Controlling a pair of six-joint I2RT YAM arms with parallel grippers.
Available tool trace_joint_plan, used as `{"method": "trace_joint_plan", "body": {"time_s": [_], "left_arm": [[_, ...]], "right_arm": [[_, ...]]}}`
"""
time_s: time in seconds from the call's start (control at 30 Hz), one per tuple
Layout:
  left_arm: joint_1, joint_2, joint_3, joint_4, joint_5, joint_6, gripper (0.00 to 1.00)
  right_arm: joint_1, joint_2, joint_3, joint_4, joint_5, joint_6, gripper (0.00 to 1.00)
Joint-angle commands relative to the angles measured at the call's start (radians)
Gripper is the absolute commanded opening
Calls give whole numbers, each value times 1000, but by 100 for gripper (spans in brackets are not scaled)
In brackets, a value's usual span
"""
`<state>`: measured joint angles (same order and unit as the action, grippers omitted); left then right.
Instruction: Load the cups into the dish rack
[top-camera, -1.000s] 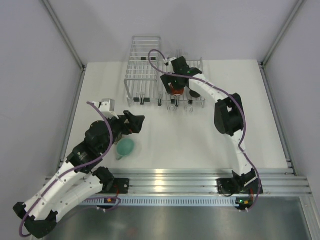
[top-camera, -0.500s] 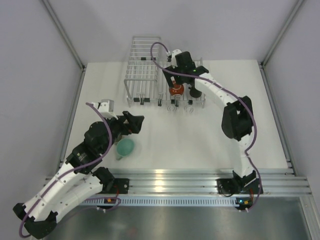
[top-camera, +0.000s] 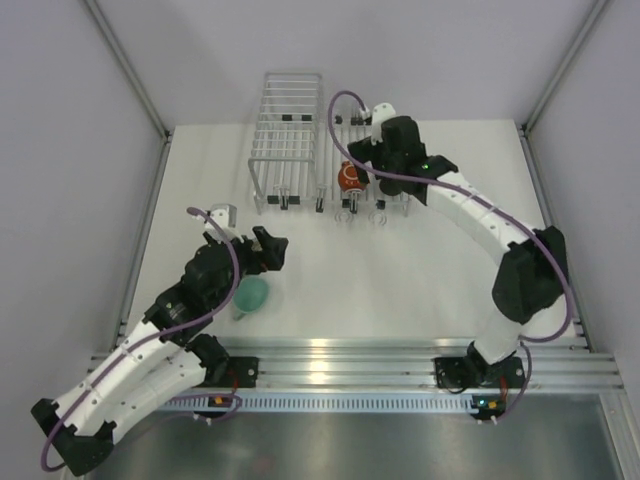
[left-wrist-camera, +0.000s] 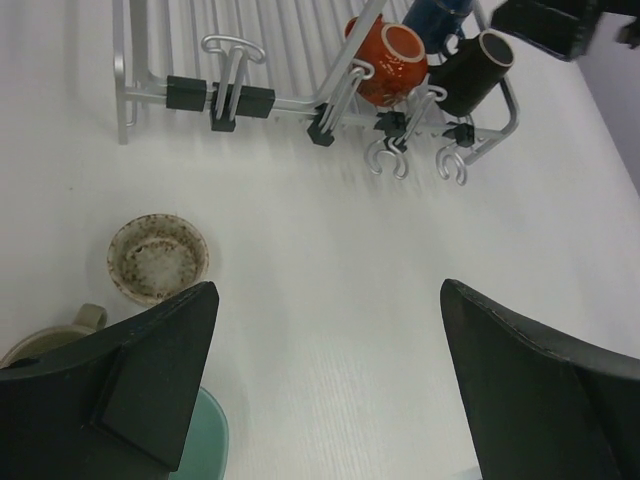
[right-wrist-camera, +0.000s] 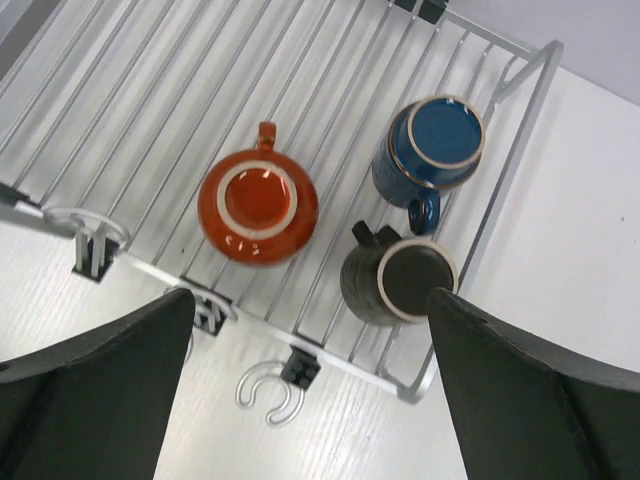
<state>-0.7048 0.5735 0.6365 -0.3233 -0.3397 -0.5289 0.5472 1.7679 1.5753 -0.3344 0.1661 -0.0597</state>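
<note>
I will next lower my left gripper onto the beige speckled cup, with my fingers on either side of the cup's rim.
Three cups stand upside down in the dish rack (right-wrist-camera: 500, 170): an orange-red cup (right-wrist-camera: 258, 205), a dark blue cup (right-wrist-camera: 432, 140) and a dark brown cup (right-wrist-camera: 395, 282). My right gripper (right-wrist-camera: 310, 300) hovers open above the rack's front rim, holding nothing; from above the gripper (top-camera: 365, 162) sits just right of the orange-red cup (top-camera: 349, 178). My left gripper (left-wrist-camera: 325, 300) is open over bare table. Left of it stand a beige speckled cup (left-wrist-camera: 158, 258), an olive cup (left-wrist-camera: 40, 345) and a mint cup (left-wrist-camera: 205, 450). The mint cup (top-camera: 251, 294) lies beside the left arm.
A taller box-shaped wire basket (top-camera: 288, 130) stands directly left of the dish rack (top-camera: 330, 195). Silver hooks (left-wrist-camera: 385, 160) hang off the rack's front rim. Grey walls and metal posts close in the white table (top-camera: 400, 270).
My right gripper has drawn up and to the right, away from the orange-red cup, which stays standing in the rack. The left arm has shifted slightly.
</note>
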Motion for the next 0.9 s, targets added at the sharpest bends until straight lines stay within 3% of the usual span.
{"method": "trace_joint_plan", "body": {"time_s": [0.0,0.37,0.63,0.87], "left_arm": [[1,44,-21,-20,-56,-11,98],[1,219,-57,-2,-131,-31,96],[1,324,-86,168,-101,59,96],[10,460,-66,216,-108,107,96]], "right_arm": [[-1,-207,-138,139,13,40,99],[-18,-726,-504,166,61,116,99],[-18,-921,-621,123,78,144,99],[-20,-1036,-664,60,73,158,99]]}}
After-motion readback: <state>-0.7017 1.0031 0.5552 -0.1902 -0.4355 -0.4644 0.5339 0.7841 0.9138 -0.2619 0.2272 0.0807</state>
